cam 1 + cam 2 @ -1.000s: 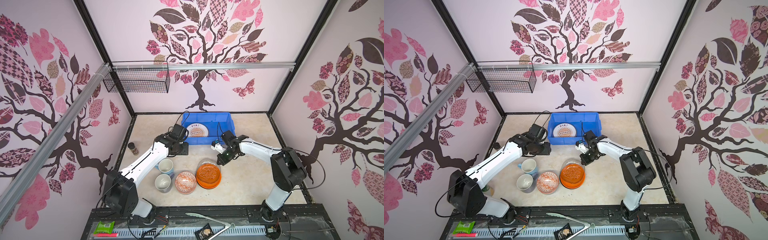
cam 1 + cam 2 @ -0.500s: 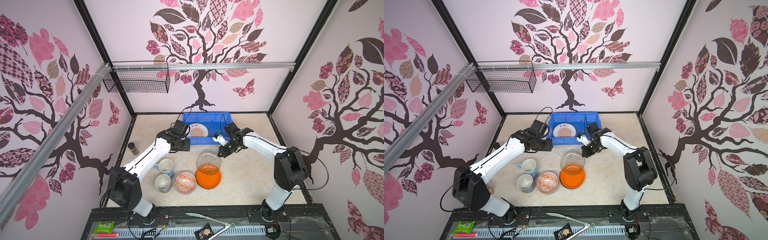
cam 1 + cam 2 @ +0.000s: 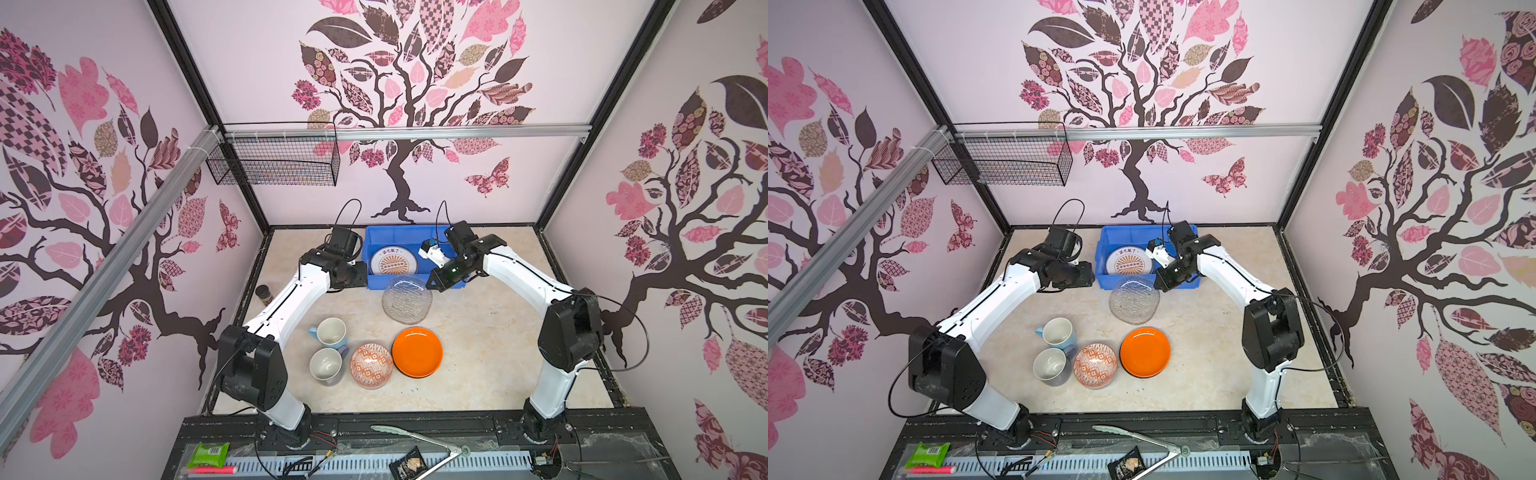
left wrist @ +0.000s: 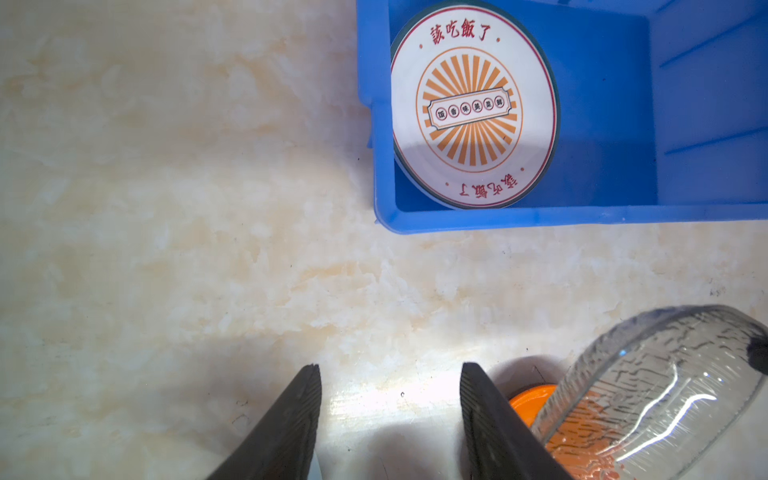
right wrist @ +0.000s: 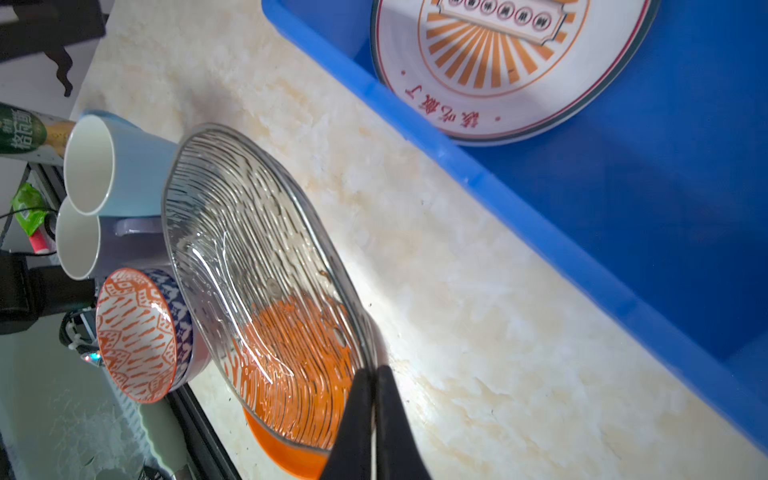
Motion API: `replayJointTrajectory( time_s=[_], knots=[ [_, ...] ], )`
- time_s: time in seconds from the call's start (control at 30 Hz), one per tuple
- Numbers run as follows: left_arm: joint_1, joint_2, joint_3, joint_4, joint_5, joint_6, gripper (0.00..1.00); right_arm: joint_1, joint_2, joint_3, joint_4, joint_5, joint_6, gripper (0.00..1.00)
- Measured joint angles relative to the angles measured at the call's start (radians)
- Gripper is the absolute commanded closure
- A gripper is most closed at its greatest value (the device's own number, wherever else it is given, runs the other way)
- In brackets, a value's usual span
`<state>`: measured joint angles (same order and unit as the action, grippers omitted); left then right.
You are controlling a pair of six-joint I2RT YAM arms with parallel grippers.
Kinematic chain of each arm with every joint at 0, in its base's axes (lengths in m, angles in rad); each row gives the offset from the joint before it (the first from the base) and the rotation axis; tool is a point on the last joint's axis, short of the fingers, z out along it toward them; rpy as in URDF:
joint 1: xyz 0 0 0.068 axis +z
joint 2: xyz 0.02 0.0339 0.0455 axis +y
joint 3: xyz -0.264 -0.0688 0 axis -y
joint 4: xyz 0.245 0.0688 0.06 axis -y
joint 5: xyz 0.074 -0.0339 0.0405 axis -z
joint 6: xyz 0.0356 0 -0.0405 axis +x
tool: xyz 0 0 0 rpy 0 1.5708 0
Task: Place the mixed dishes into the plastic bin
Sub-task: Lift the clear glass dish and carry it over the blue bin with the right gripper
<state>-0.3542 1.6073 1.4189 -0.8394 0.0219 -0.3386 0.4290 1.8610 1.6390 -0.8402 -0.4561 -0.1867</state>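
The glass plate in my right gripper hangs short of the bin. Next it moves outward over the bin's near side, then down, and comes free onto the orange-sunburst plate (image 3: pixel 394 261) (image 5: pixel 512 40).
My right gripper (image 5: pixel 374 374) is shut on the rim of a clear ribbed glass plate (image 3: pixel 407 299), holding it tilted above the table just in front of the blue plastic bin (image 3: pixel 409 228). An orange-sunburst plate (image 3: pixel 394 261) lies flat inside the bin at its left end. My left gripper (image 4: pixel 390 368) stands open and empty over bare table by the bin's left front corner. At the front sit an orange plate (image 3: pixel 417 352), an orange-white patterned bowl (image 3: pixel 371 365) and two pale-blue mugs (image 3: pixel 331 332) (image 3: pixel 326 365).
A small dark-lidded jar (image 3: pixel 263 294) stands by the left wall. A black wire basket (image 3: pixel 274 166) hangs high at the back left. A green can (image 5: pixel 20 129) shows beyond the mugs. Tongs (image 3: pixel 415 436) and a green packet (image 3: pixel 208 453) lie on the front rail.
My right gripper has lifted the glass plate off the orange plate and carried it back toward the bin. The left arm has shifted back, alongside the bin's left end.
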Motion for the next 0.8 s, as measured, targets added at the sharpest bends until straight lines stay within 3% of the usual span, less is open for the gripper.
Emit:
replayJointTrajectory(
  time_s=[0.8],
  knots=[
    [0.127,0.121,0.205,-0.016,0.040,0.054,0.43,-0.115,0.563,0.812,-0.002,-0.034,0.137,1.00]
  ],
)
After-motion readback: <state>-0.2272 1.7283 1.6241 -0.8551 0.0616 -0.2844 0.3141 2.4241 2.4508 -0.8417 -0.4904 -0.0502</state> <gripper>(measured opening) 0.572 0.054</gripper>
